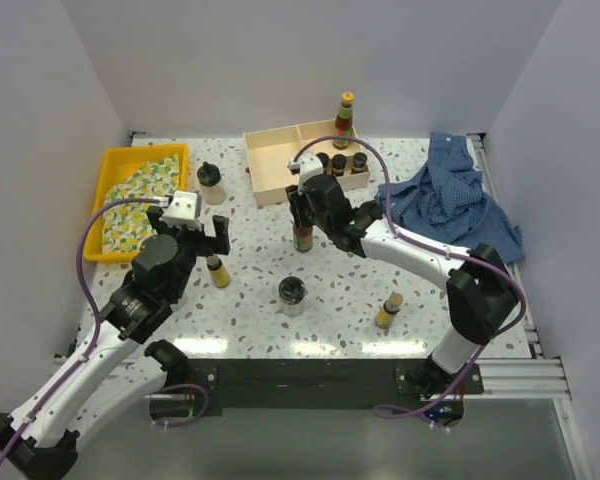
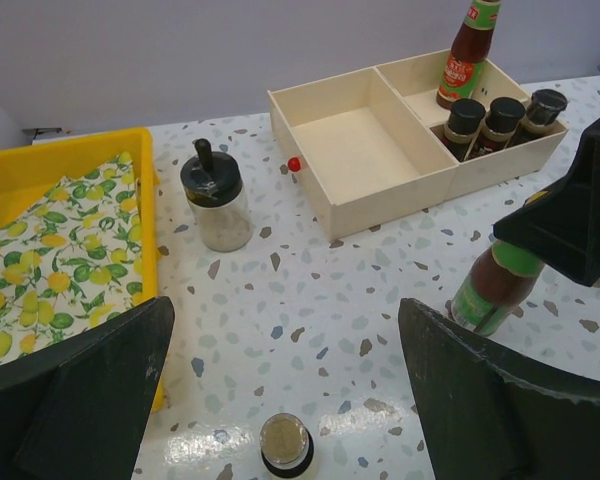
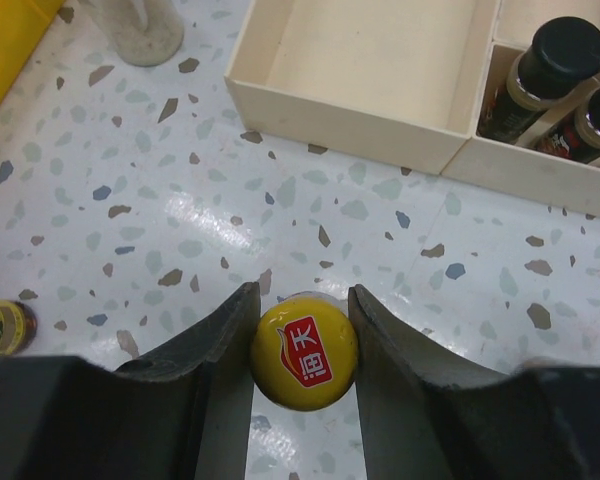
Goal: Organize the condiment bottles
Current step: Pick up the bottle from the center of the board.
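Note:
I will next lift the bottle with my right gripper, carry it outward, lower it into the free spot beside the tall red sauce bottle [image 2: 467, 55] and let it go, because that spot is outward.
My right gripper [image 3: 303, 345] is shut on the yellow cap of a slim sauce bottle [image 3: 304, 352]; both fingers press its sides. That bottle [image 1: 302, 238] stands on the table just in front of the wooden divided box [image 1: 277, 165], and its green label [image 2: 492, 290] shows in the left wrist view. My left gripper [image 2: 285, 390] is open, wide, above a small yellow bottle [image 2: 285, 443] that stands near its fingertips [image 1: 218, 271]. Three dark-capped bottles [image 2: 502, 118] and a tall red sauce bottle [image 2: 467, 55] stand in the box's right compartments.
A clear black-lidded jar [image 1: 211, 183] stands left of the box, another jar [image 1: 292, 294] mid-table, and a small yellow bottle [image 1: 387, 311] at the near right. A yellow tray [image 1: 115, 165] with a lemon-print cloth lies at the left, and a blue shirt [image 1: 450, 195] at the right.

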Controlling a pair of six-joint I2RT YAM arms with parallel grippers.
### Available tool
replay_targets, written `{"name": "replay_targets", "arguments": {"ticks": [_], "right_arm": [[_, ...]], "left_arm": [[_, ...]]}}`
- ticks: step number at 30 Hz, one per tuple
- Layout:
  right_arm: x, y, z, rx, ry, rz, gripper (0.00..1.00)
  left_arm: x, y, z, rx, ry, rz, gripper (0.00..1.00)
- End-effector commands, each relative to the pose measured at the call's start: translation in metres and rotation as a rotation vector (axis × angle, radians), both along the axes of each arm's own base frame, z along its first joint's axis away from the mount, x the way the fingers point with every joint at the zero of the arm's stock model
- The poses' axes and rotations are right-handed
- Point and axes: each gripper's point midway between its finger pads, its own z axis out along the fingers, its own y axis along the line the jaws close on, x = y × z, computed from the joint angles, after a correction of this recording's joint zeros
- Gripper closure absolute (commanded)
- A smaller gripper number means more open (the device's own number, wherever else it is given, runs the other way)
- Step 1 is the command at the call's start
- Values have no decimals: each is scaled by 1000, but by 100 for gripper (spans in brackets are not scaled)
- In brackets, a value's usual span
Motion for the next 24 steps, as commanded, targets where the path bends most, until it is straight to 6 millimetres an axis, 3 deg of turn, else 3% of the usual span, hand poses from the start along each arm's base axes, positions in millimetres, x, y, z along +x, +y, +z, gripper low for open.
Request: {"name": "replay_targets", "arguments": {"ticks": [1,6,11,12,13,14,15,17,18,19,20,21,22,23,24], "right_arm": [[12,7,72,66,-74,-27,100],[12,14,139,125,-158,14,100],[24,13,172,96,-201,13,100],[29,11,193,116,-237,7,100],[35,11,192,106,-231,-1,100],[43,6,199,110,-246,-17,100],[49,3,220,127,-287,-25,100],[66,1,228,124,-318,-41,100],[71,-2,252,150,-364,-44,100],[82,4,243,145,-349,-28,100],[91,-6,268,194,-382,-53,100],[99,-9,271,209,-385,-62,100],[112,-7,262,212,-372,-70,100],[121,-18,278,248,-400,-99,100],[129,-22,279,257,-408,-111,100]], "left_arm": [[4,0,12,-53,-42,24,0],[3,-1,14,-57,-44,16,0],[2,-2,15,-60,-48,8,0],[2,-3,15,-60,-48,7,0],[2,-3,15,-60,-48,7,0],[2,-3,15,-62,-47,7,0],[2,-2,16,-62,-50,10,0],[1,-1,15,-61,-51,14,0],[1,0,15,-61,-51,16,0],[1,-1,16,-63,-53,14,0],[1,-1,16,-63,-53,14,0],[1,-1,16,-62,-52,14,0],[1,-1,15,-61,-51,14,0],[1,0,15,-61,-51,16,0],[1,0,16,-62,-52,16,0]]}}
